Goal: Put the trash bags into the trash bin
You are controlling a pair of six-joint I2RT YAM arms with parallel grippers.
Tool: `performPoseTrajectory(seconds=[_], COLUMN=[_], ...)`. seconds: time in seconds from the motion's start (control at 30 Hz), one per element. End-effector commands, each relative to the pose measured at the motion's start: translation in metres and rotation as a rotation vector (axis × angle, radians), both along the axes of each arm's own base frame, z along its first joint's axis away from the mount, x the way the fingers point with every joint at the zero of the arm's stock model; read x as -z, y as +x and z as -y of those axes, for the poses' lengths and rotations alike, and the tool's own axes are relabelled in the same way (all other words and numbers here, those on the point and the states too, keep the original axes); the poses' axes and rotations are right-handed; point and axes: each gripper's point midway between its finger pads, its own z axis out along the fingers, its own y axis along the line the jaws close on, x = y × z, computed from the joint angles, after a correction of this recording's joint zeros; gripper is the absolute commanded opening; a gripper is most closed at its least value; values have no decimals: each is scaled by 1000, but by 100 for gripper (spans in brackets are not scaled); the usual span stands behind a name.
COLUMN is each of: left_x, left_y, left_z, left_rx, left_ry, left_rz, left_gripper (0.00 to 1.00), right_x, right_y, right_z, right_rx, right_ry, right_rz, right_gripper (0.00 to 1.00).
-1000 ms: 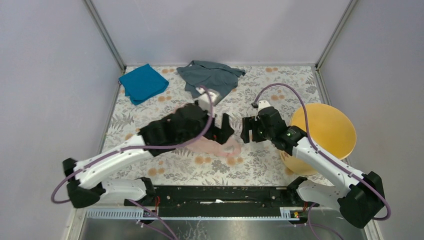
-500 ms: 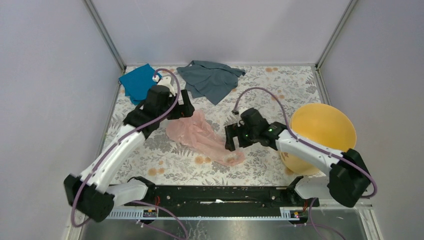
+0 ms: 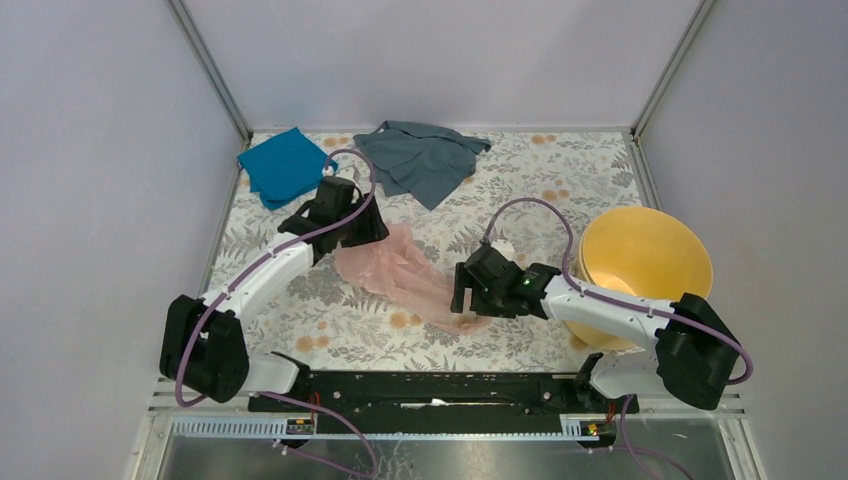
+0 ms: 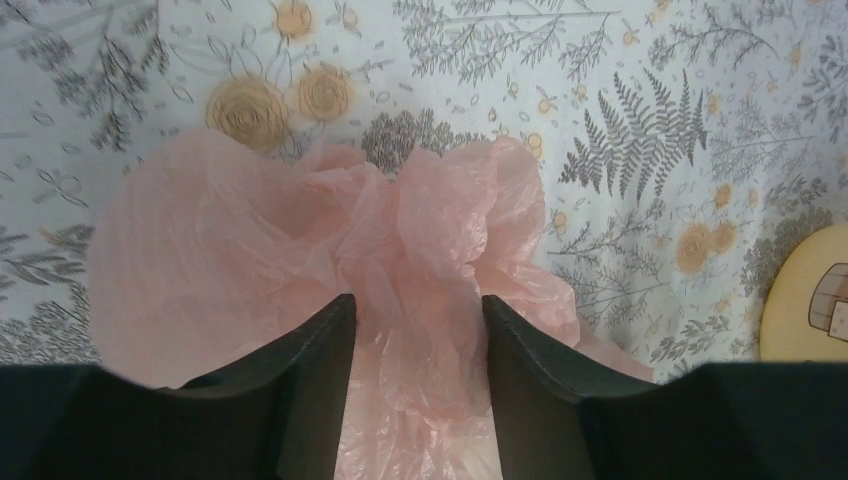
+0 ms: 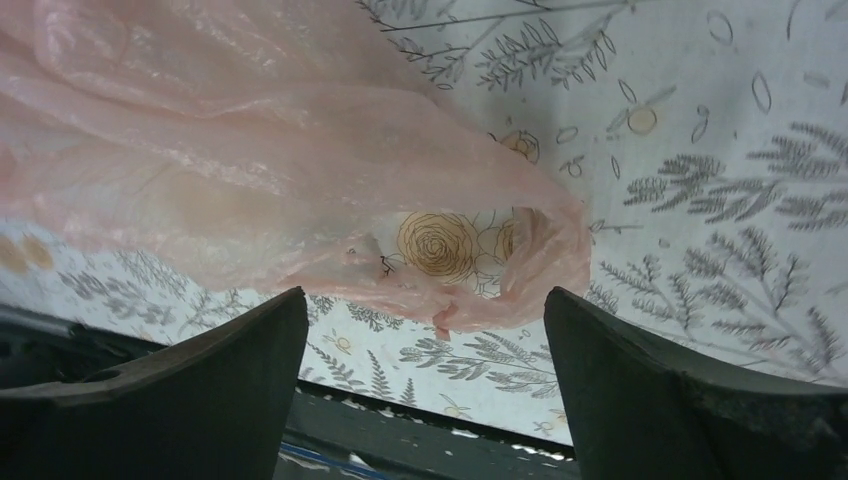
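The trash bag's looped near end (image 3: 478,323) (image 5: 522,303) lies on the table just below my right gripper's fingers. I should next lower that gripper with its fingers open and close it on that end.
The pale pink trash bag (image 3: 405,275) lies wrinkled and stretched out on the flowered table, mid-table. My left gripper (image 3: 367,226) is at the bag's far left end. In the left wrist view its jaws (image 4: 415,300) stand partly apart with bunched pink film (image 4: 250,250) between and beyond them. My right gripper (image 3: 466,291) hovers at the bag's near right end. It is wide open and empty (image 5: 425,295), with the bag's edge (image 5: 300,180) just beyond the fingertips. The yellow-orange trash bin (image 3: 645,265) stands at the right and shows at the edge of the left wrist view (image 4: 805,300).
A teal cloth (image 3: 285,165) lies at the back left and a grey cloth (image 3: 420,160) at the back middle. A black rail (image 3: 440,385) runs along the near edge. Grey walls close the sides and back.
My left gripper moved from mid-table to the back left, and the bag now lies drawn out behind it. My right gripper moved left and nearer, down to the bag's near end.
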Motion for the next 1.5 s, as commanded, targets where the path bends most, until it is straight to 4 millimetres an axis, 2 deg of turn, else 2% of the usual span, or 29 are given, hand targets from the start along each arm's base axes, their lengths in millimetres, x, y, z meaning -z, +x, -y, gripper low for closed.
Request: performPoseTrajectory(seconds=[0.0, 0.1, 0.23, 0.43, 0.5, 0.57, 0.63, 0.7, 0.77, 0.83, 0.93, 1.03, 1.1, 1.17, 1.33, 1.47], left_x=[-16, -17, -16, -28, -42, -62, -82, -86, -71, -54, -55, -79, -96, -103, -86, -81], left_y=[-7, -17, -28, -43, -50, -62, -77, -88, -92, -98, -103, -96, -89, -82, -72, -75], left_z=[10, 11, 13, 20, 24, 37, 48, 51, 47, 46, 48, 39, 27, 12, -32, -40], left_rx=[30, 44, 63, 123, 174, 281, 359, 352, 302, 289, 288, 230, 172, 105, -102, -144], left_ry=[-103, -128, -159, -219, -249, -293, -292, -217, -143, -128, -158, -178, -202, -215, -194, -273], left_rz=[77, 81, 78, 109, 156, 221, 288, 311, 248, 168, 147, 203, 231, 228, 153, 128], left_gripper=[50, 40, 30, 23, 22, 22, 23, 28, 53, 64, 74, 81, 83, 83, 81, 82], right_x=[11, 15, 28, 49, 57, 61, 54, 36, 14, -2, -15, -16, -19, -20, -20, -19], right_y=[-5, -10, -8, -5, -4, 1, 11, 23, 35, 41, 42, 37, 36, 34, 33, 33], right_z=[13, 12, 22, 18, 20, 25, 31, 35, 35, 39, 39, 36, 32, 31, 31, 29], right_rx=[305, 368, 439, 460, 479, 485, 479, 447, 379, 278, 110, -42, -99, -137, -147, -160], right_ry=[11, 11, -54, -80, -105, -145, -196, -238, -263, -307, -329, -307, -265, -241, -237, -238], right_rz=[-36, -11, 22, 14, 22, 47, 108, 185, 267, 334, 398, 436, 473, 493, 498, 490], right_gripper=[90, 89, 88, 82, 72, 56, 40, 23, 8, 0, 0, 0, 2, 4, 0, 0])
